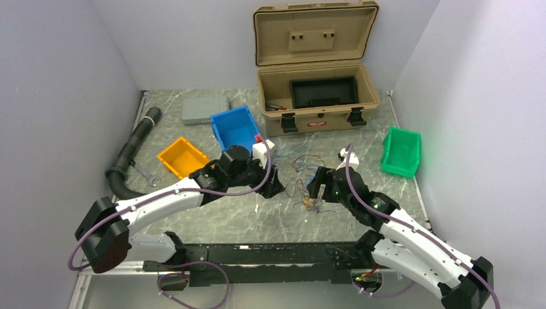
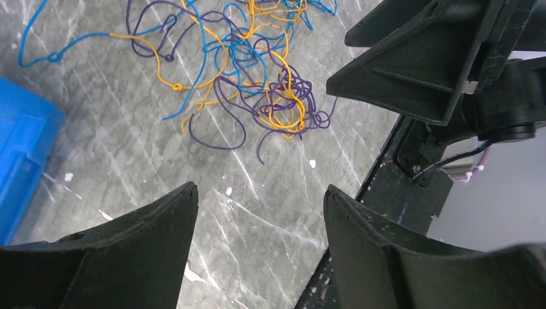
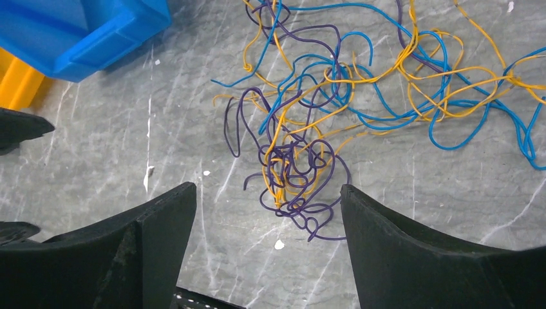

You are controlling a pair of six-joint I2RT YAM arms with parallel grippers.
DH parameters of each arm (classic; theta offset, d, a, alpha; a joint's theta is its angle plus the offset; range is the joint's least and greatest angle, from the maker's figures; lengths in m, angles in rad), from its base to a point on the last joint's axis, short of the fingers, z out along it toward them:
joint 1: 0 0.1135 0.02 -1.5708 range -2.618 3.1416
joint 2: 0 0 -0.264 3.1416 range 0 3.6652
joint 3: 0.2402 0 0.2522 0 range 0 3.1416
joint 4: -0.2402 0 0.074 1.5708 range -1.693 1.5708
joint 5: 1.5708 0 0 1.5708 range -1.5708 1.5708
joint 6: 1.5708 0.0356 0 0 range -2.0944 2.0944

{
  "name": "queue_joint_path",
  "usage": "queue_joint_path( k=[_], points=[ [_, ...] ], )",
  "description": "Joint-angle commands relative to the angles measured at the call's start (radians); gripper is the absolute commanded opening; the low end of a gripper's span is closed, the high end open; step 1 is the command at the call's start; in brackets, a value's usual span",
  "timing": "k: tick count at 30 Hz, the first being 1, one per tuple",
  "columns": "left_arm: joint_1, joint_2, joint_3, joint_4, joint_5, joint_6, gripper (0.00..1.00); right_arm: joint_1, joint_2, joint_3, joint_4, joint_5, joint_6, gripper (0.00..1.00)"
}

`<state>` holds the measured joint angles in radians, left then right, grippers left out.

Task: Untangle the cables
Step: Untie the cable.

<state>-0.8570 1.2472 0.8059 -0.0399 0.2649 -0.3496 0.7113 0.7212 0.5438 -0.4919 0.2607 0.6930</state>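
I will move my right gripper down onto the purple loops at the knot's near end [image 1: 312, 205] [image 3: 293, 198] next and close it there, because the cables are bunched tightest in that spot.
The cables [image 1: 302, 180] are thin blue, purple and orange-yellow wires lying in a loose tangle on the marble table between my two grippers. In the left wrist view the tangle [image 2: 257, 77] lies ahead of my left gripper [image 2: 261, 193], which is open, empty and apart from the wires. In the right wrist view a tight purple and orange knot [image 3: 286, 168] lies just ahead of my open, empty right gripper [image 3: 268, 191], with looser blue and orange strands beyond it. In the top view the left gripper [image 1: 273, 183] is left of the tangle and the right gripper [image 1: 315, 187] is at its right edge.
A blue bin [image 1: 235, 129] and a yellow bin [image 1: 182, 156] sit behind the left arm. An open tan toolbox [image 1: 315, 84] stands at the back, a green bin [image 1: 401, 151] at the right. A black corrugated hose [image 1: 132, 151], a wrench [image 1: 147, 174] and a grey box [image 1: 205, 109] lie at the left.
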Motion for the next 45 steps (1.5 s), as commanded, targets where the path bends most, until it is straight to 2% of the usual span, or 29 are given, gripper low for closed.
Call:
queue_joint_path(
  k=[1,8,18,21,23,27,29,32,42,45],
  points=[
    [-0.004,0.036,-0.011,0.153,0.041,0.087,0.74,-0.001,-0.019,0.001,0.017,-0.001,0.044,0.84],
    [-0.005,0.120,-0.029,0.284,0.087,0.088,0.74,-0.002,-0.019,-0.040,0.035,0.020,0.050,0.85],
    [-0.005,0.237,0.025,0.359,0.091,0.147,0.74,-0.041,0.171,-0.079,0.159,-0.085,0.013,0.85],
    [-0.004,0.257,0.062,0.345,0.089,0.151,0.74,-0.047,0.186,-0.086,0.178,-0.099,0.016,0.74],
    [-0.004,0.263,0.079,0.350,0.081,0.143,0.74,-0.048,0.172,-0.085,0.177,-0.090,0.017,0.57],
    [-0.002,0.269,0.062,0.418,0.083,0.137,0.74,-0.048,0.112,-0.061,0.145,-0.052,0.010,0.12],
    [0.000,0.278,0.034,0.468,0.082,0.142,0.75,-0.048,0.083,-0.040,0.117,-0.034,-0.004,0.02],
    [0.002,0.312,0.000,0.533,0.075,0.106,0.75,-0.048,0.037,-0.005,0.072,-0.007,-0.023,0.00],
    [0.003,0.336,0.024,0.498,0.069,0.086,0.75,-0.049,-0.064,0.071,-0.016,0.059,-0.054,0.00],
    [0.002,0.395,0.078,0.425,0.071,0.081,0.75,-0.049,-0.098,0.080,-0.046,0.092,-0.036,0.00]
  ],
)
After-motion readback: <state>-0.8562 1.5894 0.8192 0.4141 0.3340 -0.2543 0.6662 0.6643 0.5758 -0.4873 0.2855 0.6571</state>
